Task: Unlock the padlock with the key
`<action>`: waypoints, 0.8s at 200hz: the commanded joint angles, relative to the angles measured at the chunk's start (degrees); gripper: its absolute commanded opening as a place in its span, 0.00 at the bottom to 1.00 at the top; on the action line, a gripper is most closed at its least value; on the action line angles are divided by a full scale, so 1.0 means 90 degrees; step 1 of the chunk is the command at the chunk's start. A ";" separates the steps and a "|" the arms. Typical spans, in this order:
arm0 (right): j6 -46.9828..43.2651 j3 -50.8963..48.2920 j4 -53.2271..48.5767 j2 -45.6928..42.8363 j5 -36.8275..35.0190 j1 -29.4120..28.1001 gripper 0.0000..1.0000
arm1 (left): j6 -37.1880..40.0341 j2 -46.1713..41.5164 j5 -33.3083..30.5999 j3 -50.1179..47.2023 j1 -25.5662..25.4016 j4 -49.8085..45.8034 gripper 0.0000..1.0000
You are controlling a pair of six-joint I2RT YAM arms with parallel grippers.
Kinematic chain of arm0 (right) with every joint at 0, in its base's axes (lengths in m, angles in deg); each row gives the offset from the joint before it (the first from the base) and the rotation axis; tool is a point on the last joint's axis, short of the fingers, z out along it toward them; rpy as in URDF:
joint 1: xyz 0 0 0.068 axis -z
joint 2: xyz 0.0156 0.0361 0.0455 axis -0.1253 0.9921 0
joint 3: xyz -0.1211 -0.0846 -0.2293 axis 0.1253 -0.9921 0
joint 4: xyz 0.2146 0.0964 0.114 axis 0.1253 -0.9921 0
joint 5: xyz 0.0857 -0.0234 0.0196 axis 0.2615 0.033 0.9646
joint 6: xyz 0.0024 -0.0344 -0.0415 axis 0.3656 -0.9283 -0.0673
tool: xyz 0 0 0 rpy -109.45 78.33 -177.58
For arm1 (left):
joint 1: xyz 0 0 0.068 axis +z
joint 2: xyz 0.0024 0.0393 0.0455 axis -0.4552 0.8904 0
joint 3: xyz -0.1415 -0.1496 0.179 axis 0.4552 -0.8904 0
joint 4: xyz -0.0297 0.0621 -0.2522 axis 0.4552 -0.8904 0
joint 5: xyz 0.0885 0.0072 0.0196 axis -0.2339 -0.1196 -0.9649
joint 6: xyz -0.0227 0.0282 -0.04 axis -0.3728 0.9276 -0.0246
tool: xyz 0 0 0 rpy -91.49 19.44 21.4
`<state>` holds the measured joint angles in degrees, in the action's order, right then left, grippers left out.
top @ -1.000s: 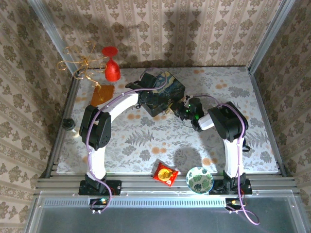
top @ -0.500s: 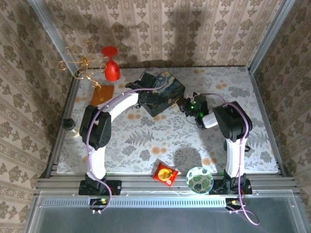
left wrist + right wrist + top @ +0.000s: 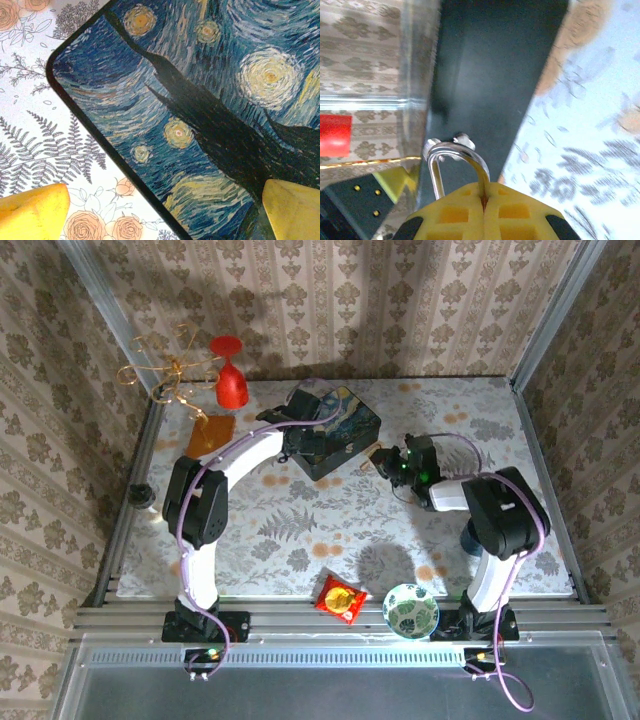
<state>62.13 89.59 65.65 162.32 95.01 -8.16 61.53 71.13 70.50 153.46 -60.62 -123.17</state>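
Note:
My right gripper draws the shackle back off the box's fitting next and lowers the padlock to release it, as clear cloth [image 3: 407,508] lies below and back from the gripper.
The dark blue painted box [image 3: 340,425] stands at the back middle of the table. My left gripper [image 3: 305,435] is open and straddles its edge: one yellow finger [image 3: 30,210] is over the cloth, the other [image 3: 292,210] over the painted lid [image 3: 200,100]. My right gripper [image 3: 385,462] sits just right of the box's front corner. Its yellow fingers [image 3: 445,215] are shut on the padlock, whose thin silvery shackle [image 3: 455,152] rises from between them and is unhooked from the fitting on the box's dark side [image 3: 490,75]. The padlock's body and the key are hidden.
A red goblet [image 3: 230,385] and a gold wire ornament [image 3: 165,370] stand at the back left, with an orange card [image 3: 210,435] beside them. A red snack packet [image 3: 340,598] and a patterned bowl [image 3: 410,610] lie at the near edge. A black knob [image 3: 140,495] sits on the left rail.
My right arm's elbow has swung right and toward the near edge, and its gripper has drawn slightly right of the box. The left arm has not moved.

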 commanded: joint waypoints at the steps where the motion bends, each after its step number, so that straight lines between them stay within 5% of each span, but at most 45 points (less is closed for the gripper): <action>1: -0.0314 -0.0285 -0.1124 -0.0523 -0.0267 0.0034 0.00 | -0.0095 -0.0471 0.0046 -0.0204 0.0074 -0.0375 1.00; 160: -0.1805 -0.0217 -0.5206 -0.2425 -0.1563 0.0097 0.00 | -0.0589 -0.2748 -0.0006 -0.1994 0.0101 -0.0080 1.00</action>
<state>50.46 84.19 27.64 141.40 85.40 -7.61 57.91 49.76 71.29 137.63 -60.20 -123.91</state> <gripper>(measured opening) 0.061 0.999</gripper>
